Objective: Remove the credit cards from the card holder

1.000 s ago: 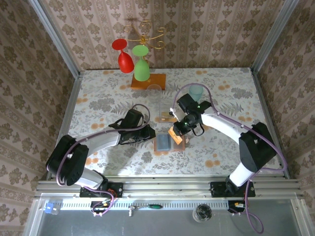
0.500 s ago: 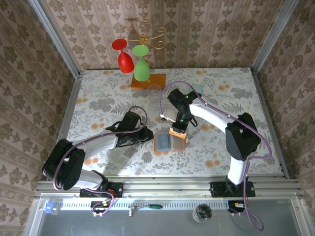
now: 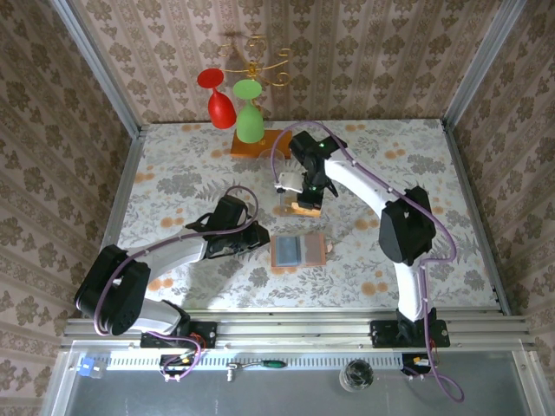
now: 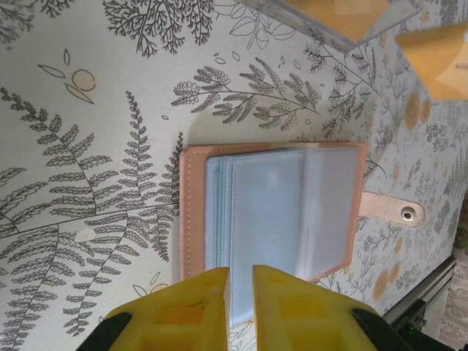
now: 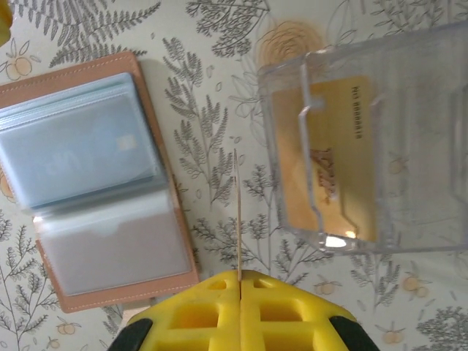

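Note:
The right gripper moves outward and over the clear plastic box (image 3: 286, 201) (image 5: 344, 146) next to release the tan-orange card. That card still hangs beside the one lying inside.
The card holder (image 3: 299, 251) lies open on the table, salmon-brown outside with grey-blue pockets (image 4: 270, 212), and a teal card shows through one pocket (image 5: 80, 157). My left gripper (image 4: 240, 292) is above the table by its left edge, jaws almost together with nothing between them. My right gripper (image 3: 305, 204) hangs behind the holder over a clear plastic box (image 5: 344, 146). It is shut on a tan-orange credit card (image 5: 238, 212), seen edge-on. Another tan-orange card (image 5: 329, 175) lies inside the box.
A gold rack with a red glass (image 3: 218, 100) and a green glass (image 3: 250, 117) stands on an orange wooden base (image 3: 273, 143) at the back. The holder's snap strap (image 4: 395, 212) sticks out on its right side. Patterned walls close in the table.
My right arm has carried the tan-orange card from over the card holder back and left, to above the clear box. The left arm and the holder have stayed put.

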Controlling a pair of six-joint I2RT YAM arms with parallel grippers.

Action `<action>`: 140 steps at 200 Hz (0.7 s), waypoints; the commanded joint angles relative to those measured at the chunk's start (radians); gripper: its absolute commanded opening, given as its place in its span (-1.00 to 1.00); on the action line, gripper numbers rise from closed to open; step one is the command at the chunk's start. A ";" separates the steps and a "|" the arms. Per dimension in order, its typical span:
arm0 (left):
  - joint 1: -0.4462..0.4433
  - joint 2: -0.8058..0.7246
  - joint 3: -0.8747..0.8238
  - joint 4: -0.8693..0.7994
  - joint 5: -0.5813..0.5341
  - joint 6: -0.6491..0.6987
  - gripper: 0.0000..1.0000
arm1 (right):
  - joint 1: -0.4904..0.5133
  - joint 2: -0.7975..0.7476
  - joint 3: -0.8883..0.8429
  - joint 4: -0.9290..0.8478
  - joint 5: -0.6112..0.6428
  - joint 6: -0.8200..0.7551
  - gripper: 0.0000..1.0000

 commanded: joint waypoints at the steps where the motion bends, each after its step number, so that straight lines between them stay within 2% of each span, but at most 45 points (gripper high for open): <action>1: 0.000 -0.025 -0.008 0.021 -0.011 -0.014 -0.67 | -0.003 0.065 0.113 -0.117 -0.006 -0.052 -1.00; 66: -0.003 -0.027 -0.028 0.047 -0.011 -0.023 -0.67 | -0.016 0.221 0.391 -0.232 -0.018 -0.068 -1.00; 140: -0.011 -0.024 -0.037 0.059 -0.010 -0.024 -0.66 | -0.029 0.323 0.522 -0.254 0.004 -0.087 -1.00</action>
